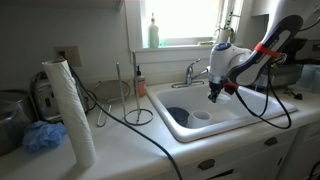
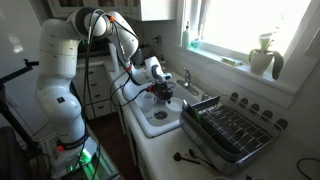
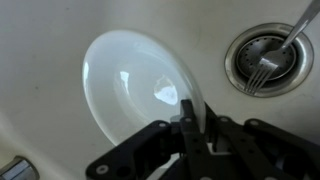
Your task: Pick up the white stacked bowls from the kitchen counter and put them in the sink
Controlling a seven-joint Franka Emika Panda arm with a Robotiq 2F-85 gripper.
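Note:
Next, my gripper moves down and away from the drain to release the white stacked bowls over the bare bottom of the sink. A fork lies on that drain.
In the wrist view the white bowl fills the middle, seen from above over the white floor of the sink (image 3: 40, 40). My gripper (image 3: 192, 110) is shut on its near rim, one finger inside and one outside. The bowl is held above the sink floor. In both exterior views the gripper (image 1: 215, 92) (image 2: 163, 95) hangs inside the sink basin (image 1: 158, 100) (image 2: 148, 122), and the bowl is visible under it. The kitchen counter (image 1: 130, 150) lies in front of the sink.
A drain (image 3: 240, 60) with a fork (image 3: 275, 55) on it lies close beside the bowl. A dark blue bowl (image 1: 178, 115) and a white mug (image 1: 203, 116) sit in the sink. The faucet (image 1: 195, 72), a paper towel roll (image 1: 70, 110) and a metal tray (image 2: 225, 125) stand around.

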